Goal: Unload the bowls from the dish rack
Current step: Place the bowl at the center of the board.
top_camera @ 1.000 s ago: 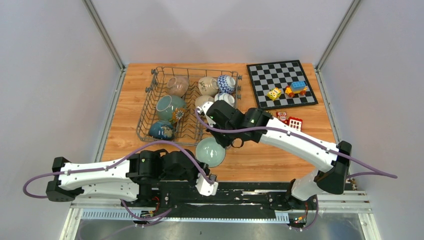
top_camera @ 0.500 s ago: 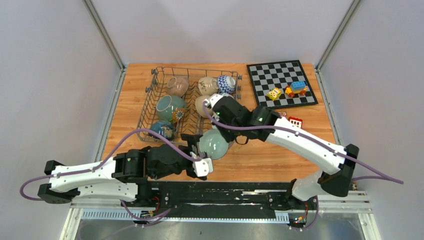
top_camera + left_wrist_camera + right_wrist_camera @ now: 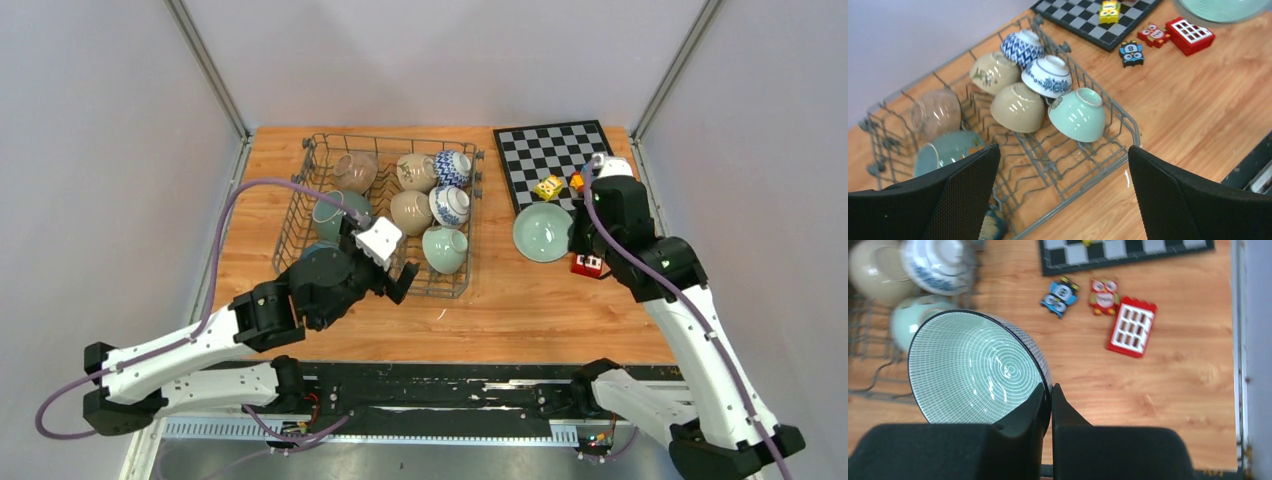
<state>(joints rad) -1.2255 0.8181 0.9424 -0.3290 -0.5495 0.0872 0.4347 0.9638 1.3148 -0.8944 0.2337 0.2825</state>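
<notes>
My right gripper swings to the right in the top view next, lowers the bowl there and releases it, since the wood (image 3: 1182, 312) beside the red brick is bare.
The grey wire dish rack (image 3: 293, 215) holds several bowls on their sides. Among them are a pale green one (image 3: 1079, 114), a tan one (image 3: 1018, 106) and a white one with blue flowers (image 3: 1049, 75). My left gripper (image 3: 385, 268) hovers over the middle of the rack's near half (image 3: 1088, 165), open wide, with nothing between its fingers (image 3: 968, 185). My right gripper (image 3: 1051, 390) is shut on the rim of a green ribbed bowl (image 3: 978, 370). It holds this bowl (image 3: 543, 232) above the table just in front of the chessboard (image 3: 560, 165).
A red brick (image 3: 1131, 326) and two small owl figures (image 3: 1059, 292) lie on the wood under the right arm. Coloured toy blocks (image 3: 548, 187) stand on the chessboard. A dark blue bowl (image 3: 993, 227) sits low at the rack's near left.
The right arm has carried the green bowl from in front of the rack to the right, beside the chessboard. The left arm has swung forward over the rack's near edge with its jaws open.
</notes>
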